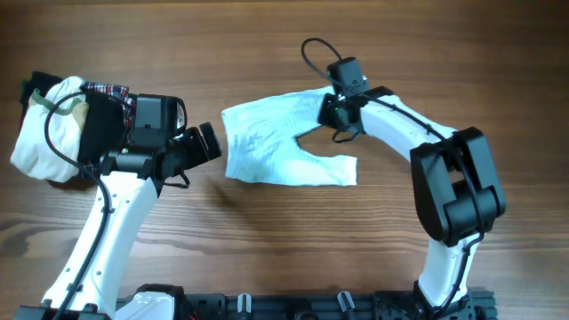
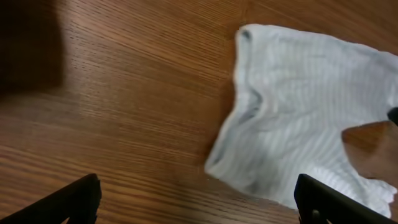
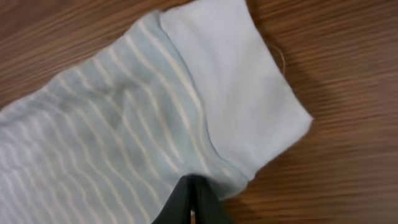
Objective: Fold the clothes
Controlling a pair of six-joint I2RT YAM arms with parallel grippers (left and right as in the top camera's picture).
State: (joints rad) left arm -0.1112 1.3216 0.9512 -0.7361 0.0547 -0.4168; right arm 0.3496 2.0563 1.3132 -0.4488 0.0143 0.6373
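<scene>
The garment's opposite edge is rumpled, so I should next pull my right gripper to the right in the overhead view and back over bare tabletop, then let go of the cloth.
A pale blue striped garment (image 1: 267,142) lies spread on the wooden table, in the middle. My right gripper (image 1: 338,114) is shut on its upper right part; in the right wrist view the closed fingers (image 3: 194,202) pinch the striped cloth (image 3: 124,130) near the plain cuff (image 3: 242,93). My left gripper (image 1: 209,142) is open and empty just left of the garment's left edge; in the left wrist view the garment (image 2: 298,106) lies ahead between the spread fingers (image 2: 199,202).
A pile of clothes (image 1: 53,124), white with a plaid piece, sits at the far left of the table behind the left arm. The wooden table (image 1: 267,249) extends in front of the garment.
</scene>
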